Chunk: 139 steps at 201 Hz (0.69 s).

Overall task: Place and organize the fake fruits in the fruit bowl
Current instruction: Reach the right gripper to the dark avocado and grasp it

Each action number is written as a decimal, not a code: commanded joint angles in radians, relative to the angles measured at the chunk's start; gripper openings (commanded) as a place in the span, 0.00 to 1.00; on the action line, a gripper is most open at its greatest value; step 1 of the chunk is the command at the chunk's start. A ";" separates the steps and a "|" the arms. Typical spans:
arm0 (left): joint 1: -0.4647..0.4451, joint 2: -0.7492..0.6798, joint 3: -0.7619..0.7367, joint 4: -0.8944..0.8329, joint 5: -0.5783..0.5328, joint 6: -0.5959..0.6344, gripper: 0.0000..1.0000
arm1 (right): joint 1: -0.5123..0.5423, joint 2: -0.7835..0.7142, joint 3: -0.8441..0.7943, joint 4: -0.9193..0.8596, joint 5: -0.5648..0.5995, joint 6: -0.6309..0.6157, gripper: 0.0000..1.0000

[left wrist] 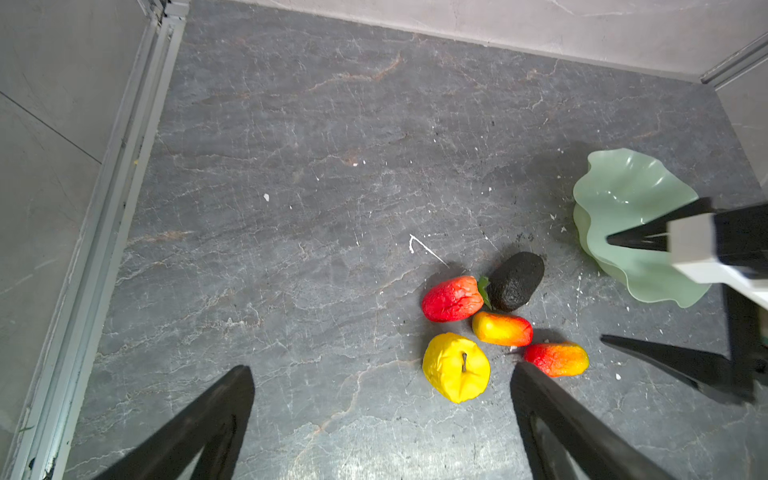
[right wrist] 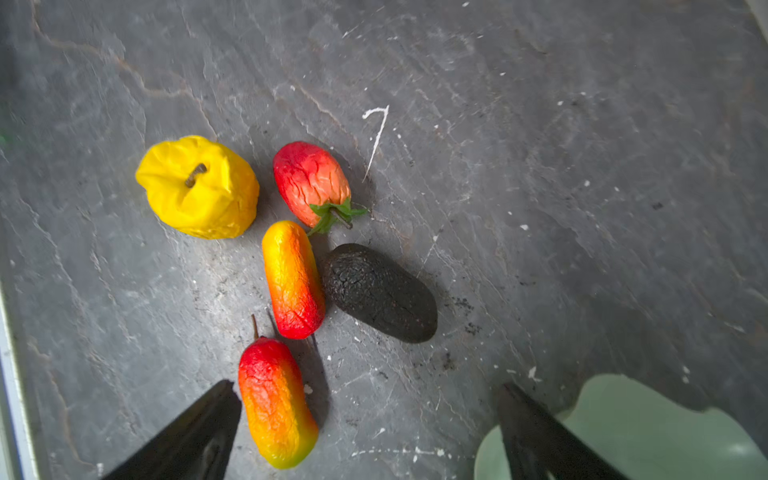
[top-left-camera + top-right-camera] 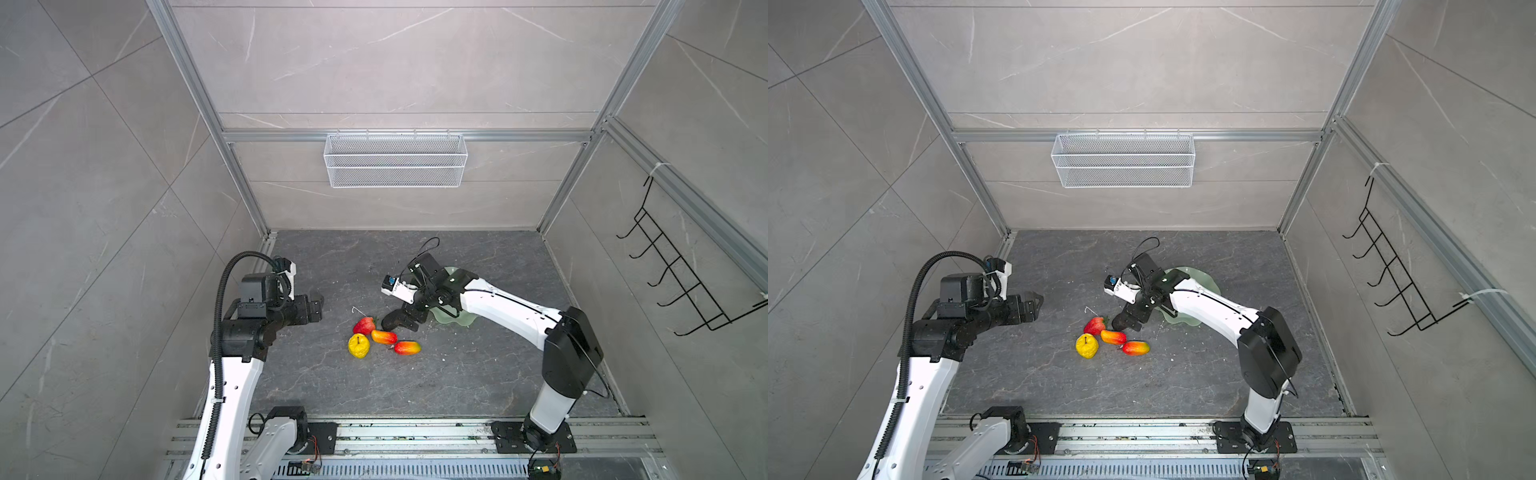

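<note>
Next, my right gripper moves toward the strawberry [image 2: 311, 183] and down astride the black oval fruit [image 2: 380, 293], since that lies below the gripper, between it and the strawberry.
Five fake fruits lie close together on the dark slate floor: a lumpy yellow one [image 2: 198, 187], a red strawberry [image 2: 311, 183], two elongated red-orange-yellow ones [image 2: 293, 278] [image 2: 276, 401] and a black oval one [image 2: 378, 293]. The pale green fruit bowl [image 1: 623, 195] sits empty just right of them, partly under my right arm. My right gripper [image 2: 368, 386] hangs open over the floor between the fruits and the bowl, one finger beside the nearer elongated fruit, holding nothing. My left gripper [image 1: 380, 370] is open and empty, left of the cluster [image 3: 358, 345].
A white wire mesh basket [image 3: 395, 160] hangs on the back wall. A black hook rack [image 3: 681, 270] hangs on the right wall. Aluminium frame rails run along the floor's edges.
</note>
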State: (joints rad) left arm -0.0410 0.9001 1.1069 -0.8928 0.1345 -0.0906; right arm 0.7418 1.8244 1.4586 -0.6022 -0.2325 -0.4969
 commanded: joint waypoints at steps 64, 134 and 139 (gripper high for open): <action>-0.007 0.001 -0.042 0.008 0.016 0.046 1.00 | 0.017 0.151 0.067 0.043 -0.012 -0.180 0.86; -0.007 0.016 -0.050 0.031 0.016 0.059 1.00 | 0.020 0.256 0.108 0.067 -0.041 -0.204 0.78; -0.007 0.018 -0.051 0.033 0.016 0.060 1.00 | 0.020 0.262 0.113 0.067 -0.041 -0.204 0.78</action>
State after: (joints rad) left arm -0.0418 0.9154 1.0607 -0.8886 0.1375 -0.0578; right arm 0.7536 2.0502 1.5295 -0.5392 -0.2504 -0.6785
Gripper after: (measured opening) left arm 0.999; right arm 0.788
